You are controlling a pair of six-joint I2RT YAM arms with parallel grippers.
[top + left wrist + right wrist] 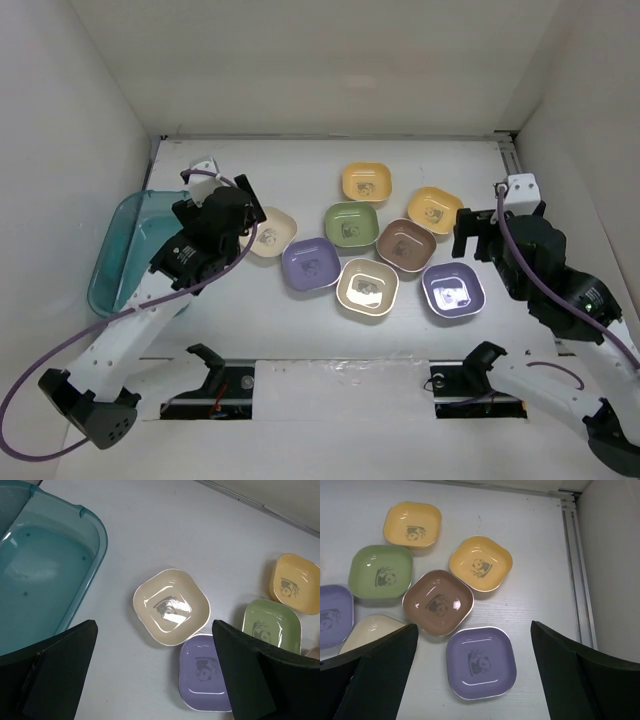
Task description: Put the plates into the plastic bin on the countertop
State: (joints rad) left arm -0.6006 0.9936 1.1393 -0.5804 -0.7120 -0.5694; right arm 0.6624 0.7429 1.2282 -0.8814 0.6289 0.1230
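My left gripper should turn down and to the right in the top view next, onto the cream plate's near rim, because the bare countertop there leaves room for a finger.
Several small rounded-square plates lie in a cluster on the white countertop [250, 325]. A cream plate [268, 232] [171, 606] sits nearest the teal plastic bin [120, 250] [45, 570], which holds no plates. Beside the cream one is a purple plate [310, 264] [202, 672]. My left gripper [243, 215] [154, 625] hovers open above the cream plate, holding nothing. Over another purple plate [453, 290] [480, 662] my right gripper [474, 232] [474, 626] stands open and empty. A brown plate [438, 602], a green plate [380, 572], two yellow-orange plates [480, 563] [412, 525] and a beige plate [367, 288] fill the middle.
White walls close in the counter on the left, back and right. A metal rail [577, 570] runs along the right wall's foot. Both arm bases and a taped strip [330, 380] occupy the near edge. Purple cables trail from each arm.
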